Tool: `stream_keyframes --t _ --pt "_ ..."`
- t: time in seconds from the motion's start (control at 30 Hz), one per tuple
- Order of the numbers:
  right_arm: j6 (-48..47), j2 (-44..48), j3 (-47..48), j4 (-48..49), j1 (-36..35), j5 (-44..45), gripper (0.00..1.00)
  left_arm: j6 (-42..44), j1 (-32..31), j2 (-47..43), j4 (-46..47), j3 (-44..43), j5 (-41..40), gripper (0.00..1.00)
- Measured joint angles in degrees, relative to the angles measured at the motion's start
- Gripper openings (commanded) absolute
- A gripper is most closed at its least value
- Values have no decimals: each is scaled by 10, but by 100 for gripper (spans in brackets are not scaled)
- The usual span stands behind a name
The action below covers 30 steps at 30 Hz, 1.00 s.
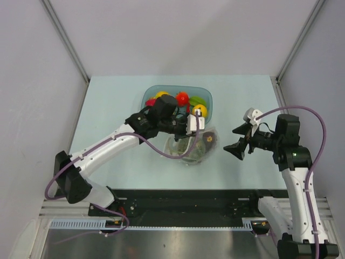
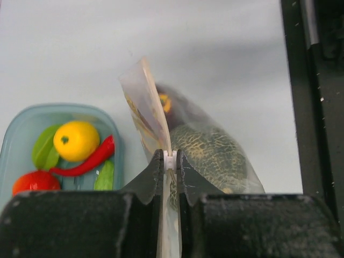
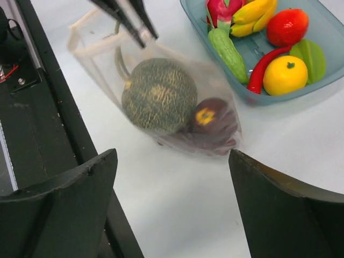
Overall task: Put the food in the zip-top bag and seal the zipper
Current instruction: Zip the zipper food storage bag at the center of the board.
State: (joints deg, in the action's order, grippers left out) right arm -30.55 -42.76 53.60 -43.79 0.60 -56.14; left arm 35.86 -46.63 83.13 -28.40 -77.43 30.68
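The robot's left gripper needs to move along the bag's zipper, then go back and down to release, because the tabletop [image 1: 156,172] beside the black bar is below and back from it.
The clear zip-top bag [image 1: 204,147] lies on the table just in front of the blue bowl. Inside it are the grey-green netted melon [image 3: 158,94] and the dark purple-red round fruit; both also show through the plastic in the left wrist view, the melon [image 2: 212,153] and the fruit [image 2: 173,99]. My left gripper [image 2: 170,160] is shut on the zipper strip [image 2: 156,115] at the bag's mouth, which stands up on edge. In the right wrist view its fingers [image 3: 126,19] pinch the mouth at the top. My right gripper [image 3: 172,156] is open and empty, to the right of the bag [image 3: 177,80].
The blue translucent bowl [image 1: 207,96] behind the bag holds a pink dragon fruit [image 3: 223,8], banana, cucumber, red chili [image 3: 263,67], tomato and a yellow round fruit [image 3: 285,75]. A black rail [image 1: 188,202] runs along the table's near edge. Grey walls stand on both sides.
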Motion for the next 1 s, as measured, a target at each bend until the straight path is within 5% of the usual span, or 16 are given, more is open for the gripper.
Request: stream_keyframes --t 0.3,0.47,0.7,0.83,1.0 --pt "-69 -22 25 -19 -82 -1 87 2 -90 50 8 -51 30 0" --pt "-108 -8 25 -26 -124 28 58 1 -105 69 9 -62 40 0" --pt "-142 -21 24 -40 -148 69 42 -7 -110 70 11 -64 40 2" --pt "-146 -24 9 -39 -156 92 0 -14 -110 70 13 -64 40 6" --pt "-127 -26 6 -36 -171 120 0 -14 -110 70 12 -64 24 8"
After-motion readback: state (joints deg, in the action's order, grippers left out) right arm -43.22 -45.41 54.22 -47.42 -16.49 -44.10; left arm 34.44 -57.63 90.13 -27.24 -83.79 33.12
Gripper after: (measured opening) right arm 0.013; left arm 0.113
